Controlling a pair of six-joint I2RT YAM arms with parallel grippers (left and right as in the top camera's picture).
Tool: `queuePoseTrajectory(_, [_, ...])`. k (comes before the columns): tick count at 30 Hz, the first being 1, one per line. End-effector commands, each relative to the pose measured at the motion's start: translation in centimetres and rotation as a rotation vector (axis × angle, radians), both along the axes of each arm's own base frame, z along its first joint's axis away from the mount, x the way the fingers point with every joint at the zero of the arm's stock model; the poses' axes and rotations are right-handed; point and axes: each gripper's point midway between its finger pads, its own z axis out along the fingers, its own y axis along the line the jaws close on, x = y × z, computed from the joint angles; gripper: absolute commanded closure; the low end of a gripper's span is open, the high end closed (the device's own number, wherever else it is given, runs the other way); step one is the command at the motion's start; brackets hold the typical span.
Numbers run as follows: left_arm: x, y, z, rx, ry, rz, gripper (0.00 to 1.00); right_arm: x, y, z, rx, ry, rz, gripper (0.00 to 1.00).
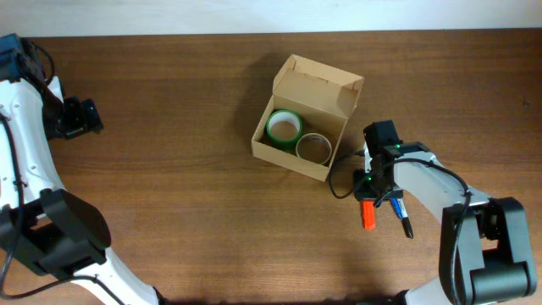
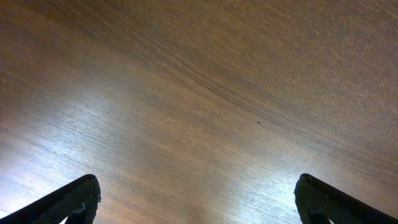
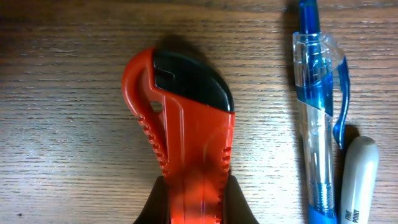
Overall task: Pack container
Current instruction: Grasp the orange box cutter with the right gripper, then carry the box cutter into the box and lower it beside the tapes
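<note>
I should raise and turn my right gripper, then lower the cutter inside the box's near side point(image 1: 290, 151), to its left in the overhead view, and let it go.
The container point(image 1: 332, 87) is a tan cardboard box with its flap lid open, at the table's middle. Inside lie a green tape roll point(image 1: 284, 127) and a clear tape roll point(image 1: 314, 147). My right gripper point(image 1: 370, 206) is just right of the box, shut on an orange box cutter point(image 3: 186, 130) that lies on the wood; the cutter's end also shows in the overhead view point(image 1: 369, 217). A blue pen point(image 3: 318, 118) and a grey marker point(image 3: 357, 180) lie next to the cutter. My left gripper point(image 2: 199, 199) is open and empty over bare wood at the far left.
The wooden table's far edge point(image 1: 254, 34) runs along the top. The right arm's cable point(image 1: 343, 182) loops beside the box's front right corner. The pens also show under the right gripper in the overhead view point(image 1: 402, 216).
</note>
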Motion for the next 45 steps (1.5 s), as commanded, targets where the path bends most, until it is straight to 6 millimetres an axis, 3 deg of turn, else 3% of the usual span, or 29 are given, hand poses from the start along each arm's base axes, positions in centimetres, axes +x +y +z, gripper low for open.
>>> queuePoseTrajectory(1, [-0.1, 0.0, -0.4, -0.010, 0.007, -0.008, 0.00, 0.5, 0.8, 1.1, 0.053, -0.029, -0.009, 0.96])
queuePoseTrajectory(5, [-0.1, 0.0, -0.4, -0.010, 0.007, -0.008, 0.00, 2.4, 1.0, 6.1, 0.067, -0.141, -0.007, 0.96])
queuePoseTrajectory(6, [-0.1, 0.0, -0.4, -0.010, 0.007, -0.008, 0.00, 2.9, 1.1, 8.3, 0.072, -0.180, -0.006, 0.96])
queuePoseTrajectory(15, [-0.1, 0.0, -0.4, -0.010, 0.007, -0.008, 0.00, 4.2, 1.6, 21.5, 0.109, -0.376, 0.014, 0.96])
queuePoseTrajectory(20, [-0.1, 0.0, -0.4, -0.010, 0.007, -0.008, 0.00, 5.4, 3.2, 27.4, 0.178, -0.504, 0.140, 0.96])
queuePoseTrajectory(23, [-0.1, 0.0, -0.4, -0.010, 0.007, -0.008, 0.00, 6.3, 3.3, 29.4, 0.163, -0.541, 0.191, 0.96])
queuePoseTrajectory(27, [-0.1, 0.0, -0.4, -0.010, 0.007, -0.008, 0.00, 7.8, 3.9, 29.8, 0.145, -0.509, 0.263, 0.96])
queuePoseTrajectory(32, [-0.1, 0.0, -0.4, -0.010, 0.007, -0.008, 0.00, 9.6, 6.6, 27.8, 0.120, -0.398, 0.460, 0.96])
queuePoseTrajectory(39, [-0.1, 0.0, -0.4, -0.010, 0.007, -0.008, 0.00, 9.3, 11.5, 23.4, 0.094, -0.265, 0.805, 0.96])
queuePoseTrajectory(45, [-0.1, 0.0, -0.4, -0.010, 0.007, -0.008, 0.00, 9.9, 13.5, 22.7, -0.005, -0.290, 0.945, 0.96])
